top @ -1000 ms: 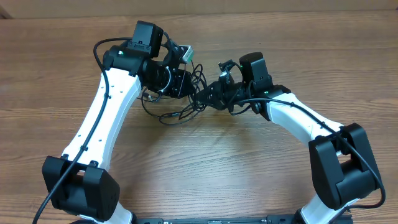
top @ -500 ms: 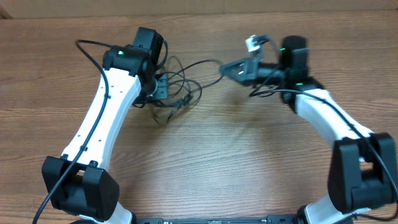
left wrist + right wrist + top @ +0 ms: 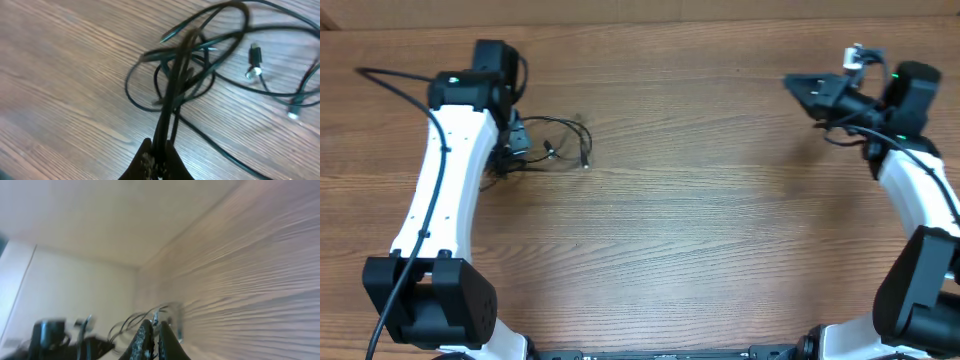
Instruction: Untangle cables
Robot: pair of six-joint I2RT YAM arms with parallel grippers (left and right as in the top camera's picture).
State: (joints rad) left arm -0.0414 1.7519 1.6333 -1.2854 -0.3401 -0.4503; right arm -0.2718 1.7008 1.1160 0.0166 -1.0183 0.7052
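Note:
The bundle's cables trail to the right in the overhead view, so my left gripper will go that way next, over the cables' plug ends, and let go of the few pieces of cable there.
The cables (image 3: 552, 150) lie as a loose bundle of thin black cords on the wooden table (image 3: 700, 230), at the left. In the left wrist view the cables (image 3: 192, 60) form tangled loops, with silver-tipped plug ends (image 3: 254, 62) lying to the right. My left gripper (image 3: 159, 152) is shut on a few strands that run up from the tangle. From above, the left gripper (image 3: 512, 148) sits at the bundle's left edge. My right gripper (image 3: 792, 82) hangs far to the right, pointing left. The right gripper (image 3: 155, 330) is shut, and no cord shows between its fingers.
A thick black arm cable (image 3: 390, 78) loops out to the left of the left arm. The table's back edge (image 3: 640, 20) runs along the top of the overhead view. The right arm's white links (image 3: 920, 200) stand at the right edge.
The arms have swung apart. My left gripper dragged the bundle leftward, and the right gripper moved far right. The strand that stretched toward the right gripper no longer reaches it.

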